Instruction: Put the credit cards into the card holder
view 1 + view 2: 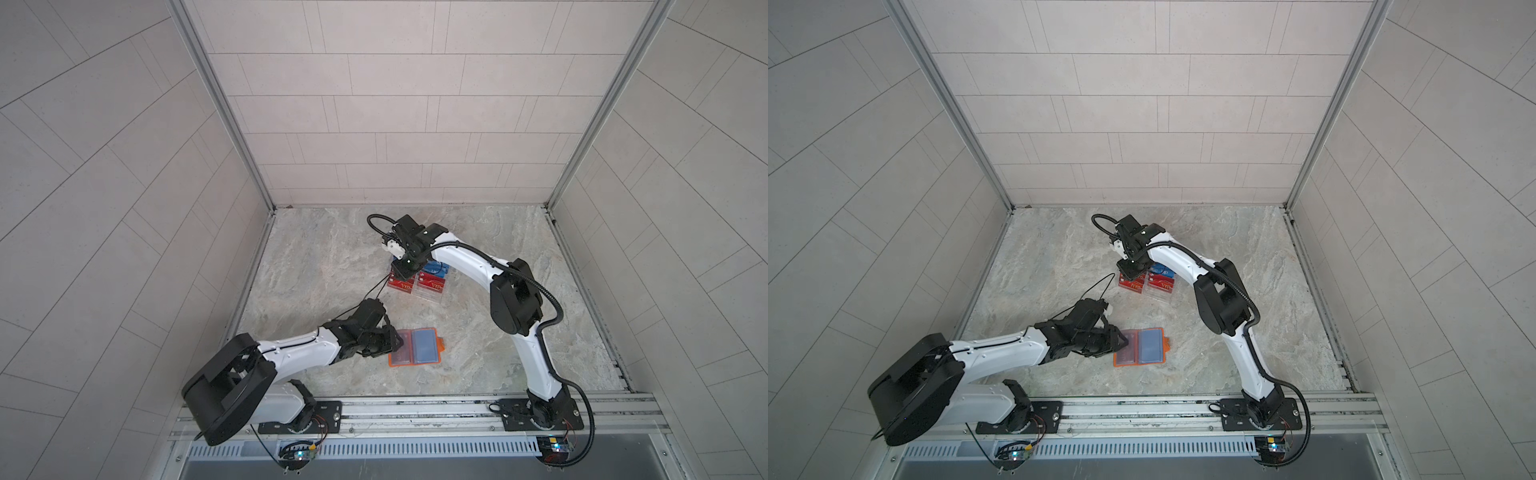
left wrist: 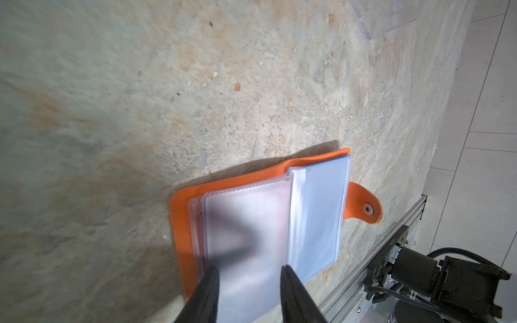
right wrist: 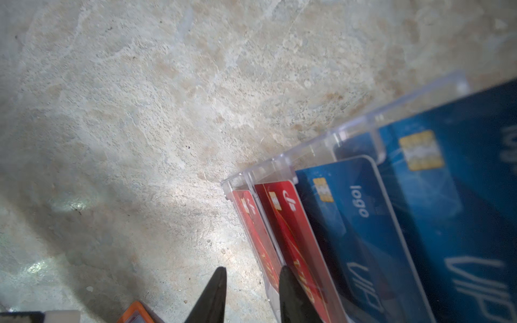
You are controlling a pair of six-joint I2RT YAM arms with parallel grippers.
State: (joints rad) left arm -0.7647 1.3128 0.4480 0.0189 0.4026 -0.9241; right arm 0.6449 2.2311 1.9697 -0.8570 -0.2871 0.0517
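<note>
My right gripper's open fingers are already above the front red credit card, on either side of its upper edge, so next my right gripper needs to lower onto that edge.
The orange card holder lies open on the stone table, its clear sleeves facing up. My left gripper is open at the holder's left page, its fingertips straddling the top sleeve. Red credit cards and blue credit cards stand in rows in a clear acrylic stand. My right gripper hangs open over the stand's front left corner. One fingertip sits by the front red card, and nothing is held.
The acrylic stand sits behind the holder, mid-table. An aluminium rail runs along the front edge with both arm bases on it. Tiled walls close the back and both sides. The left arm's cable loop reaches toward the stand.
</note>
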